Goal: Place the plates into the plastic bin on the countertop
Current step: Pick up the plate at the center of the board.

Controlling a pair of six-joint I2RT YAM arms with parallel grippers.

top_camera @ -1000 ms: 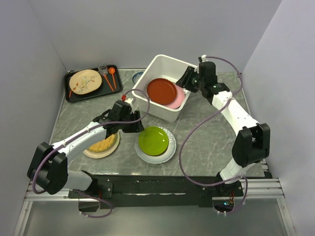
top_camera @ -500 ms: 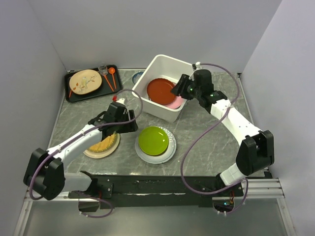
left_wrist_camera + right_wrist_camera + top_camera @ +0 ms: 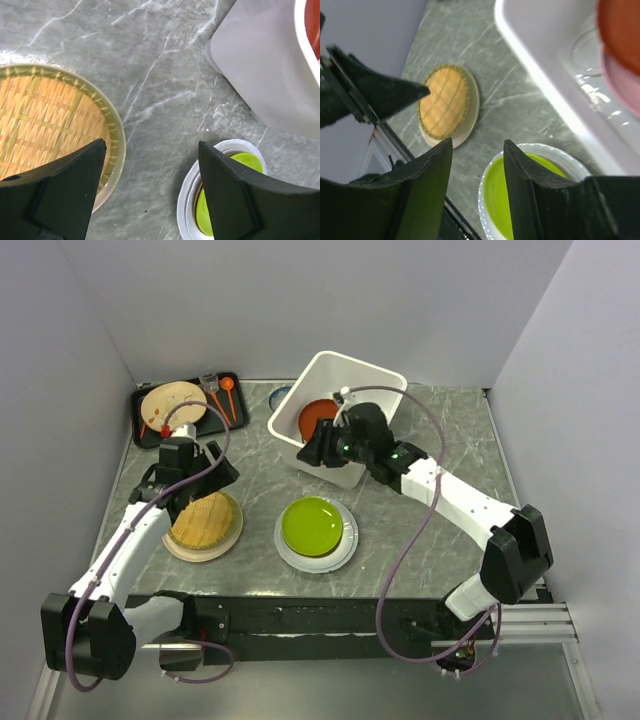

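My right gripper will next lower onto the woven plate's rim facing the lime plate [image 3: 311,526], as that plate tops its stack below, left in the top view.
The white plastic bin [image 3: 380,373] stands at the back of the countertop [image 3: 430,540], with a red plate [image 3: 316,416] over a pink plate [image 3: 626,86] inside. A woven yellow plate [image 3: 204,521] rests on a cream plate at the front left. A lime green plate [image 3: 311,526] sits on a white plate [image 3: 347,540] at the front middle. My left gripper [image 3: 198,483] hovers open above the woven plate's far edge [image 3: 45,115]. My right gripper [image 3: 318,448] hangs open and holds nothing at the bin's near-left wall [image 3: 545,65], above the lime plate [image 3: 520,195].
A flat black tray [image 3: 150,432] at the back left carries a cream twig-pattern plate [image 3: 172,404] and orange utensils. A small dark-rimmed dish [image 3: 280,395] peeks out behind the bin. Grey walls close in on three sides.
My right arm swung from the bin's right side across to its near-left wall. My left arm drew back left over the woven plate, its jaws widening. The bin has not moved.
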